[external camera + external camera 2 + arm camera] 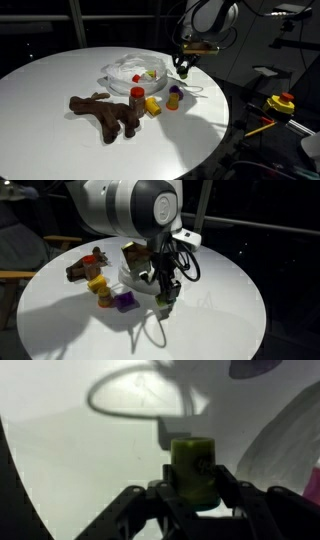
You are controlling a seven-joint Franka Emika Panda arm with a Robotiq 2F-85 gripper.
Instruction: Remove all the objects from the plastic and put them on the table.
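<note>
The small green cylinder goes down with my gripper next for release on the bare tabletop near the purple object. That open spot lies just below my gripper.
The clear plastic bag lies in the middle of the round white table, with a few small coloured objects still inside. It also shows in an exterior view and at the right of the wrist view. My gripper is beside the bag, low over the table. In the wrist view my gripper is shut on a small green cylinder, held upright. The cylinder also shows in an exterior view. On the table lie a purple object, two yellow tubs and a jar with a red lid.
A brown plush toy lies on the table in front of the bag. A cable's looped shadow falls on the table ahead of the gripper. The table edge is near. A yellow and red item sits off the table.
</note>
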